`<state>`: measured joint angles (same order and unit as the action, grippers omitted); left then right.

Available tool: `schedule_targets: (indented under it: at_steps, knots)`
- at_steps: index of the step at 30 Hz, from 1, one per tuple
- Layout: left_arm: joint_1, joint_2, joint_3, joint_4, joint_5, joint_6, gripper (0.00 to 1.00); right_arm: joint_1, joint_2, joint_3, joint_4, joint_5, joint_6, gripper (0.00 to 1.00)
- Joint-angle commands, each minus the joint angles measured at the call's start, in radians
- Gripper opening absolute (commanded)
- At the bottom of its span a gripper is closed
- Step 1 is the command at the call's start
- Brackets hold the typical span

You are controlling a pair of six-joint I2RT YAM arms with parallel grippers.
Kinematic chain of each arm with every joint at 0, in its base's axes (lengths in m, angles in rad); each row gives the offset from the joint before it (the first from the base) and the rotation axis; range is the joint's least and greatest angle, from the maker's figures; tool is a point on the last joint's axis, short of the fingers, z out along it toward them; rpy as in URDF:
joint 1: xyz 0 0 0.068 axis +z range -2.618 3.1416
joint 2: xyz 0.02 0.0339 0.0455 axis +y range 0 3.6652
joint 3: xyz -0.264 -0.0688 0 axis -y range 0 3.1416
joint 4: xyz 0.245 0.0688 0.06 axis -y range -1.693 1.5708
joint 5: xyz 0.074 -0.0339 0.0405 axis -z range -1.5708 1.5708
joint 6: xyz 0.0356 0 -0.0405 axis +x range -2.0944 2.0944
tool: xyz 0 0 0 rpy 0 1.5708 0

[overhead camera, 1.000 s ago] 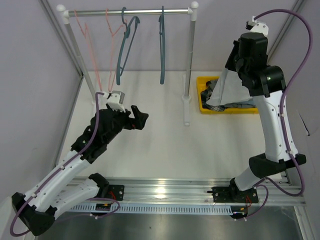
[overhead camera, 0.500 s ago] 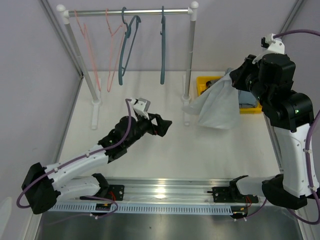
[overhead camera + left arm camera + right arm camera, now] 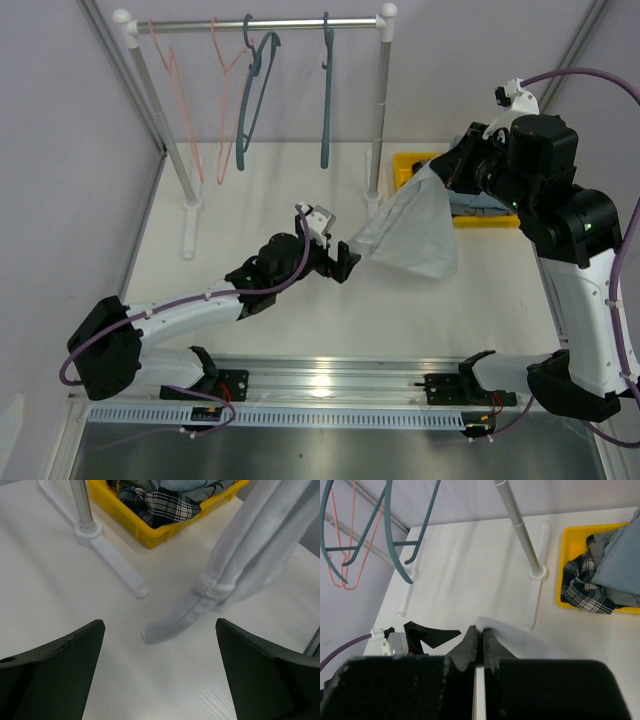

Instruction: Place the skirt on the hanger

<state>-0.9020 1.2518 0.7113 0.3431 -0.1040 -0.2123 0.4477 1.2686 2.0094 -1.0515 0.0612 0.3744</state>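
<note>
I will move my left gripper toward the hanging skirt and close it on that corner, since the skirt's lower corner point(image 3: 358, 246) point(image 3: 155, 632) points toward the gap between the gripper's open fingers.
A pale grey skirt point(image 3: 412, 228) hangs from my right gripper point(image 3: 452, 168), which is shut on its top edge point(image 3: 487, 624) above the table. The skirt's lower corner point(image 3: 170, 625) hangs above the white tabletop. My left gripper point(image 3: 346, 263) stands wide open just short of that corner, its black fingers point(image 3: 65, 655) on either side with nothing between them. Two teal hangers point(image 3: 250, 95) point(image 3: 325, 95) and two pink wire hangers point(image 3: 172, 80) hang on the rail at the back left.
A yellow bin point(image 3: 404, 172) of other clothes sits at the back right, behind the skirt. The rack's right post point(image 3: 378, 110) and its white foot point(image 3: 117, 562) stand between the bin and the hangers.
The right arm has carried the skirt from above the bin leftward over the table. The left arm has stretched right, up to the skirt's lower corner.
</note>
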Motion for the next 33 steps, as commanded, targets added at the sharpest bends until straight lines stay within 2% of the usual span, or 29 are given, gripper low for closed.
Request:
schedule_targets:
  at_steps: [1,5,6,11,14,17,18,20,21,24,28,31,33]
  knots:
    - [-0.006,0.014,0.063,0.066,0.081,0.067,0.99,0.009,-0.018,0.002,0.047,-0.047,0.014,0.00]
    - [-0.008,0.086,0.109,0.073,0.162,0.067,0.92,0.011,-0.006,0.006,0.053,-0.049,0.018,0.00]
    - [-0.008,0.103,0.129,0.079,0.165,0.062,0.88,0.011,-0.002,0.014,0.056,-0.061,0.018,0.00]
    - [-0.008,0.188,0.160,0.103,0.145,0.067,0.88,0.013,0.029,0.069,0.031,-0.086,0.015,0.00]
    - [-0.008,0.219,0.204,0.085,0.148,0.070,0.83,0.011,0.044,0.106,0.013,-0.077,0.009,0.00]
    - [-0.009,0.219,0.211,0.073,0.147,0.062,0.66,0.013,0.049,0.121,0.008,-0.072,0.006,0.00]
    - [-0.009,0.215,0.209,0.062,0.139,0.057,0.50,0.014,0.048,0.120,0.008,-0.070,0.006,0.00]
    - [-0.018,0.190,0.211,0.040,0.127,0.053,0.32,0.013,0.041,0.112,0.008,-0.066,0.006,0.00]
    - [-0.021,0.176,0.208,0.013,0.127,0.051,0.18,0.013,0.040,0.111,-0.001,-0.063,0.004,0.00]
    - [-0.057,0.111,0.217,-0.073,0.121,0.060,0.00,0.013,0.015,0.083,-0.011,0.012,-0.002,0.00]
    - [-0.181,0.016,0.252,-0.265,0.081,0.050,0.00,0.011,-0.026,-0.006,0.010,0.138,-0.012,0.00]
    - [-0.221,-0.060,0.255,-0.386,0.096,-0.042,0.00,0.009,-0.009,-0.076,0.070,0.189,-0.020,0.00]
    - [-0.221,-0.095,0.235,-0.453,0.096,-0.134,0.00,0.005,0.049,-0.121,0.140,0.168,-0.029,0.00]
